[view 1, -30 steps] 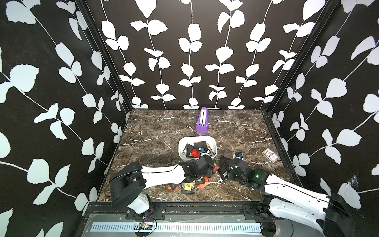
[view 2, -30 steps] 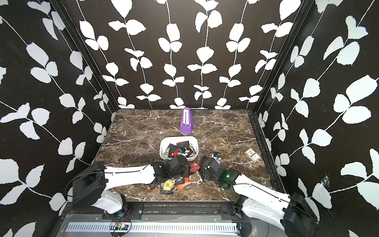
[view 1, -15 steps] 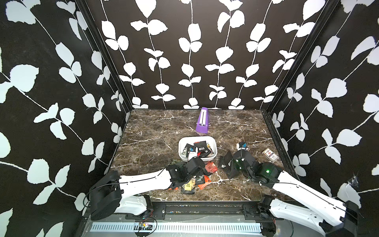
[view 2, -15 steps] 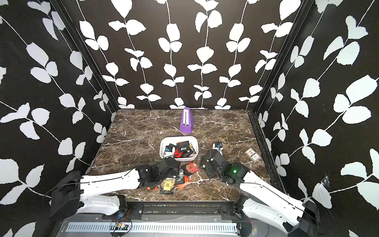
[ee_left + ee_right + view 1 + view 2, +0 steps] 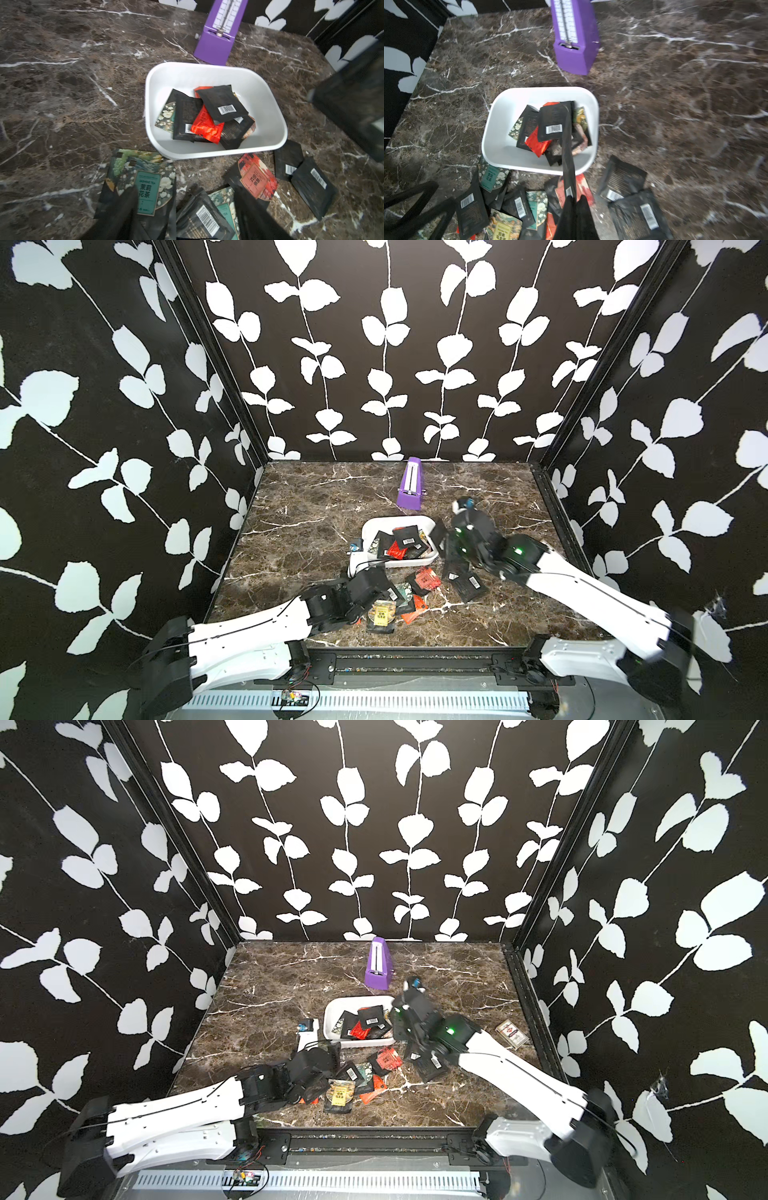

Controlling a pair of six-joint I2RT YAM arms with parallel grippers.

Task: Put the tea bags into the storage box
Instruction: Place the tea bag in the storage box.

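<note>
The right gripper moves over the storage box [image 5: 369,531] to the white-flowered sachet inside and releases there next, because the black tea bag still overhangs the storage box's near rim.
The white storage box [image 5: 369,531] sits mid-table with several tea bags [image 5: 221,104] inside. More tea bags [image 5: 424,580] lie loose on the marble in front of it. My right gripper [image 5: 574,200] is shut on a black tea bag [image 5: 568,158], seen edge-on and hanging over the box's near rim [image 5: 529,165]. In a top view this tea bag [image 5: 439,533] is at the box's right end. My left gripper [image 5: 185,209] is open, low over the loose pile, its fingers [image 5: 124,207] either side of a black barcode sachet [image 5: 204,220].
A purple wedge-shaped object [image 5: 409,486] stands behind the box near the back wall. A flat card-like pack [image 5: 512,1032] lies by the right wall. Two black sachets [image 5: 467,585] lie under the right arm. Black leaf-patterned walls close in three sides.
My left gripper has opened and drawn back from the box to the loose pile. My right gripper has lifted a black tea bag and carried it away from the front, up to the box.
</note>
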